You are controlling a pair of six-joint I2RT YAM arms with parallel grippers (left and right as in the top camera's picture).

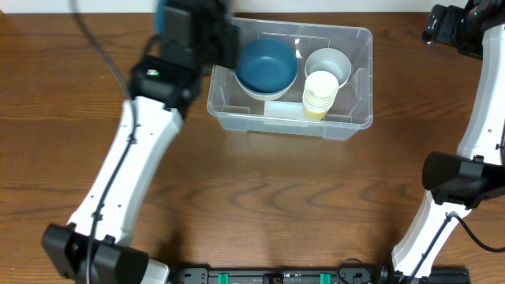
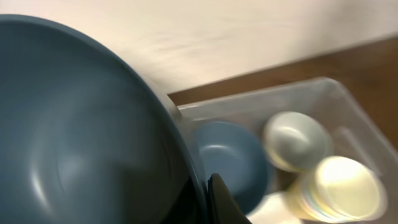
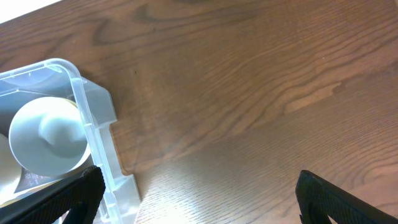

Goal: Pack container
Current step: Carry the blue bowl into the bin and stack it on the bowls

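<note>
The matching second blue bowl [image 1: 267, 65] [image 2: 233, 160] is below my left gripper, to its right in the overhead view. Next, my left gripper lowers its bowl that way into it and releases.
The clear container [image 1: 347, 125] stands at the back middle of the table. My left gripper [image 1: 227, 46] is shut on the rim of a blue bowl [image 1: 267, 65], which hangs off the container's left end. In the left wrist view this bowl [image 2: 81, 124] fills the left, with one fingertip [image 2: 221, 199] pressed against its rim. Below it, a second blue bowl [image 2: 227, 158] lies in the container [image 2: 311, 87]. My right gripper [image 1: 454, 28] is open and empty, off the container's right end [image 3: 93, 112].
Inside the container's right half are a pale grey cup [image 1: 327, 63] and a stack of yellow cups [image 1: 319, 95] standing upright. The brown wooden table [image 1: 276, 197] lies bare in front. The right arm's base [image 1: 458, 177] is at the front edge, right of the middle.
</note>
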